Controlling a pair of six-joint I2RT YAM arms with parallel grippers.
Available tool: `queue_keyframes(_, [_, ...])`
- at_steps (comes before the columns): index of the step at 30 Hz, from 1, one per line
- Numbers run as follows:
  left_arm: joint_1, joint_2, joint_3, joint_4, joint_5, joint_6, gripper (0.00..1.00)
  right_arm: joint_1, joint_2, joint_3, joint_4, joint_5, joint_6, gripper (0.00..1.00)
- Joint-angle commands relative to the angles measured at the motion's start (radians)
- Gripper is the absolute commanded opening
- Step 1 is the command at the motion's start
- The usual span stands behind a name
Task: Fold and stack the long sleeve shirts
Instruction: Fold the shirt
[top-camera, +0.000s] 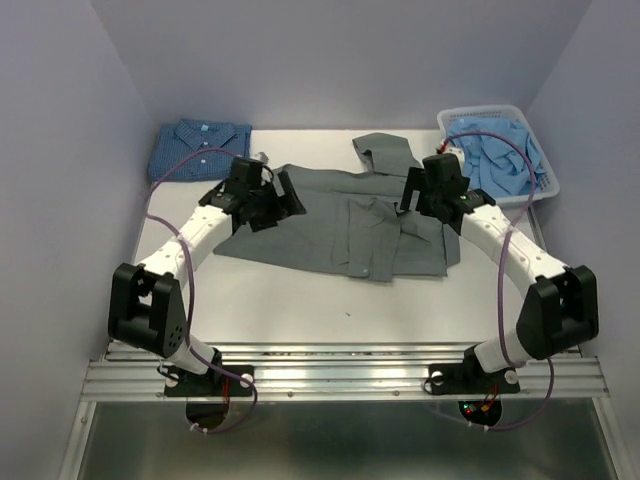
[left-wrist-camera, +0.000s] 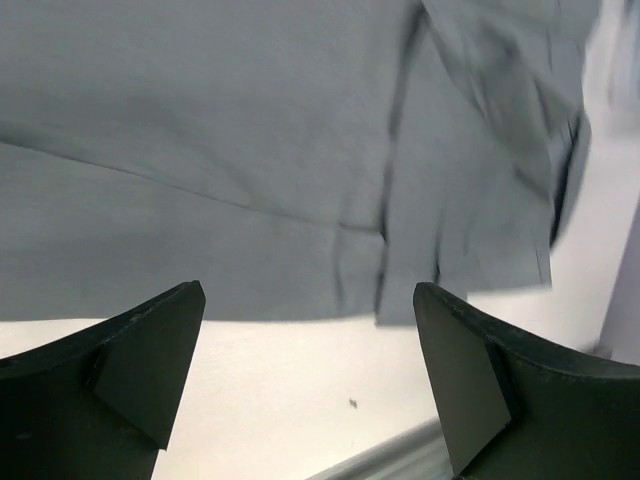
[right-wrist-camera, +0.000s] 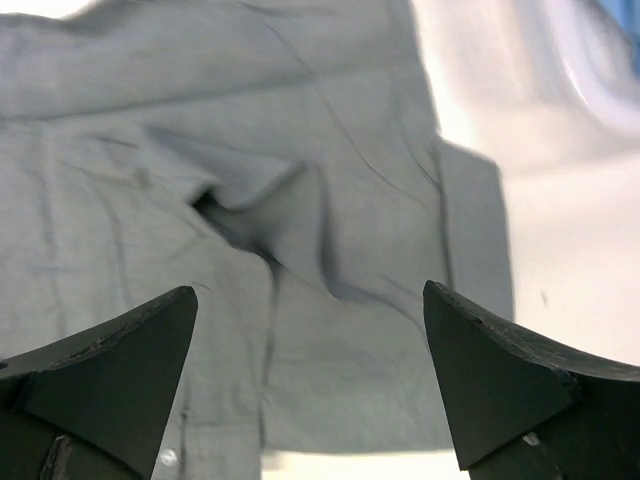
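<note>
The folded-over sleeve's near corner (top-camera: 354, 270) (left-wrist-camera: 391, 312) lies uppermost below, so my left gripper should next go down toward it, moving to its right in the top view.
The slate-grey shirt (top-camera: 340, 225) lies partly folded in the middle of the table, one sleeve reaching to the back (top-camera: 385, 152). It fills the left wrist view (left-wrist-camera: 250, 150) and the right wrist view (right-wrist-camera: 250, 200). The dark blue checked shirt (top-camera: 198, 145) lies folded at the back left. My left gripper (top-camera: 283, 200) is open and empty above the grey shirt's left side (left-wrist-camera: 310, 300). My right gripper (top-camera: 415, 195) is open and empty above the shirt's right side (right-wrist-camera: 310, 300).
A white basket (top-camera: 545, 195) at the back right holds light blue shirts (top-camera: 500, 150). White walls close in the left, back and right. A metal rail (top-camera: 340, 375) runs along the near edge. Bare table (top-camera: 330, 310) lies in front of the grey shirt.
</note>
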Motion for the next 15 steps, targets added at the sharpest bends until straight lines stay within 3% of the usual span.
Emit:
queue_keyframes(1, [-0.128, 0.023, -0.050, 0.103, 0.205, 0.086, 0.99, -0.032, -0.118, -0.164, 0.024, -0.011, 0.152, 1.00])
queue_keyframes(6, [-0.296, 0.144, -0.027, 0.164, 0.290, 0.090, 0.99, -0.042, -0.210, -0.271, 0.026, -0.044, 0.185, 1.00])
queue_keyframes(10, [-0.353, 0.233, 0.001, 0.212, 0.380, 0.098, 0.99, -0.052, -0.238, -0.314, 0.032, -0.057, 0.184, 1.00])
queue_keyframes(15, [-0.372, 0.324, 0.017, 0.223, 0.382, 0.109, 0.99, -0.062, -0.227, -0.341, 0.049, -0.081, 0.173, 1.00])
